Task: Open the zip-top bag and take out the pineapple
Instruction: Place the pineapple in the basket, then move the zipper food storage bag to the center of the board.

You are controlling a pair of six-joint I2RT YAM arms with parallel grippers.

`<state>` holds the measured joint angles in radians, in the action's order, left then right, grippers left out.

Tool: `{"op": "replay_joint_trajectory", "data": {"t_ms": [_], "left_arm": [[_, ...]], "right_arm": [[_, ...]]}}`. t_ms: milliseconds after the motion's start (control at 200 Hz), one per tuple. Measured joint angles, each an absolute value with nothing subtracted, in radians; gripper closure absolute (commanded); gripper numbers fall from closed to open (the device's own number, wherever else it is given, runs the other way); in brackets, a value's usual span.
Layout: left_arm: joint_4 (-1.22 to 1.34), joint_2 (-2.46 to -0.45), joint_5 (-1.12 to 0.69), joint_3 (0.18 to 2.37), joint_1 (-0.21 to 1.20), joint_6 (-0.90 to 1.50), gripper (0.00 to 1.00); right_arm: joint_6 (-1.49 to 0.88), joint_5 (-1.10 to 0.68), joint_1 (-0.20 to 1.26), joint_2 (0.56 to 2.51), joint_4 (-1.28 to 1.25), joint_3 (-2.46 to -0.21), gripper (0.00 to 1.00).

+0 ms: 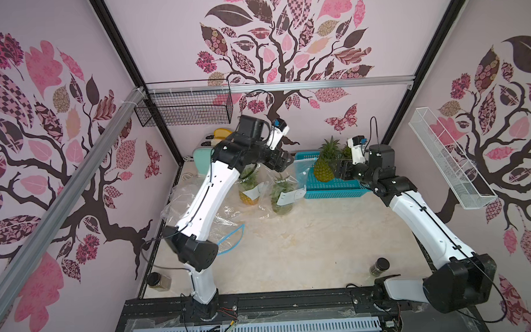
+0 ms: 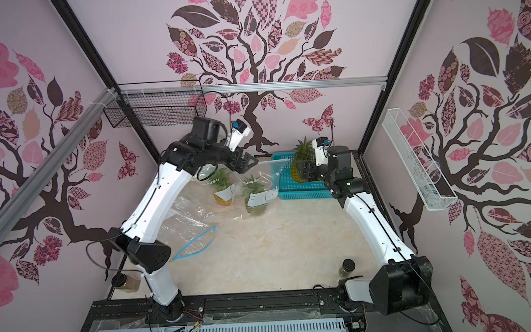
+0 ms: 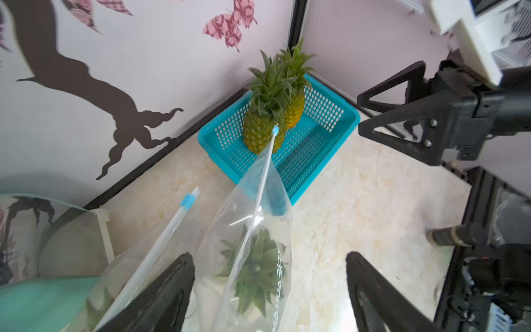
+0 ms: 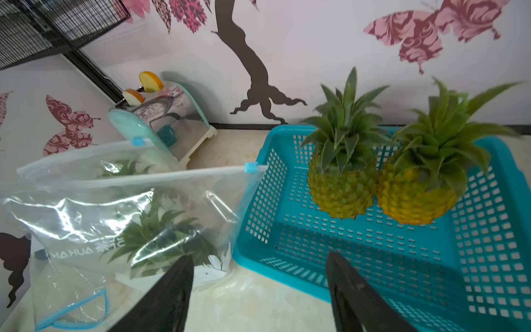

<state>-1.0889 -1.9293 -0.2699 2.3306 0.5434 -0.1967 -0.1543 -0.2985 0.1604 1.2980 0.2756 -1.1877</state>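
My left gripper's open fingers hang above the zip top, so I need to bring it down onto the film above the pineapple's leaves in the bag next to the basket.
Two clear zip-top bags stand mid-table, each with a pineapple inside: one bag (image 1: 282, 193) (image 3: 258, 230) (image 4: 129, 215) next to the basket, the other bag (image 1: 248, 188) further left. Both zip tops look closed, with blue sliders (image 3: 275, 130) at the ends. My left gripper (image 1: 284, 161) (image 3: 268, 258) hangs open just above the nearer bag's top edge, its fingers wide on either side without pinching it. My right gripper (image 1: 339, 170) (image 4: 260, 255) is open at the teal basket (image 1: 335, 191) (image 4: 488, 258). Two bare pineapples (image 4: 342, 186) (image 4: 416, 195) stand in the basket.
An empty bag (image 1: 227, 232) with a blue zip lies flat at the left. A mint toaster (image 4: 161, 120) stands in the back left corner. Small jars (image 1: 380, 266) (image 1: 159, 281) sit near the front edge. Wire baskets (image 1: 183, 105) (image 1: 449, 157) hang on the walls.
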Motion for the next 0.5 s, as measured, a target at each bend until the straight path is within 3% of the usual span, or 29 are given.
{"op": "replay_joint_trajectory", "data": {"t_ms": [175,500], "left_arm": [[-1.213,-2.152,-0.164,2.549,0.592,-0.274,0.13],[-1.309,-2.217,-0.044,2.519,0.580,-0.315,0.17]], "right_arm": [[-0.154,-0.312,0.161,1.251,0.308,-1.122,0.25],[-0.155,-0.326,0.161,1.205,0.310,-1.085,0.25]]}}
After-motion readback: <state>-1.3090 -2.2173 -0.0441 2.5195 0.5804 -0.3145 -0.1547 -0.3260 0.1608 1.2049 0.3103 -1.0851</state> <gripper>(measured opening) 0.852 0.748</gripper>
